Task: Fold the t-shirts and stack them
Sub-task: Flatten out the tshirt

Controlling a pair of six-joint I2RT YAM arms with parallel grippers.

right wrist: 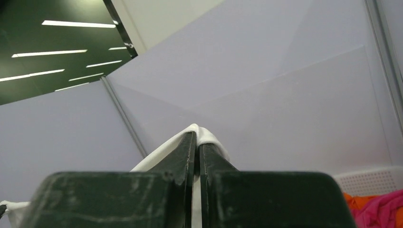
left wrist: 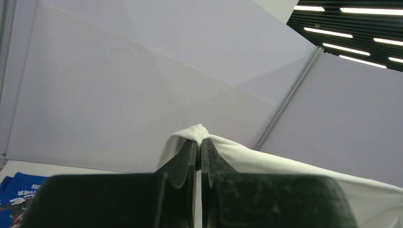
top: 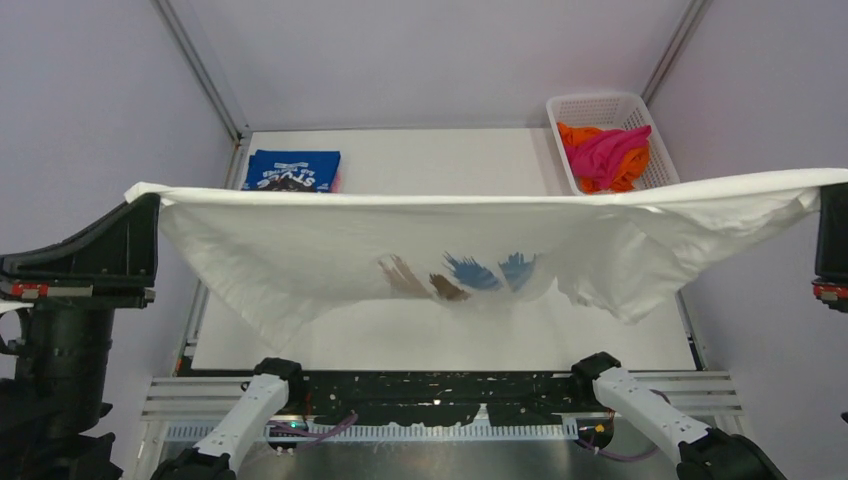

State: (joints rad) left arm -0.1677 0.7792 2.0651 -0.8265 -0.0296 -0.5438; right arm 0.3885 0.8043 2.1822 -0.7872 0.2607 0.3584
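The stretched shirt hangs in the air. My right gripper will next go outward and down to the bare tabletop point(top: 521, 179) beside the basket and release the shirt's corner.
The white t-shirt point(top: 420, 240) with brown and blue brush-stroke print hangs stretched wide in the air above the table. My left gripper point(top: 150, 196) is shut on its left corner point(left wrist: 198, 133). My right gripper point(top: 828, 188) is shut on its right corner point(right wrist: 197, 133). The shirt sags in the middle, its lower edge just above the table. A folded blue t-shirt point(top: 292, 170) with white lettering lies at the back left, with a pink edge showing at its right side. Magenta point(top: 605, 150) and orange point(top: 575, 135) shirts lie in the basket.
A white mesh basket point(top: 600, 105) stands at the back right corner of the white table point(top: 440, 155). Grey enclosure walls stand on all sides. The arm bases point(top: 440, 400) sit at the near edge.
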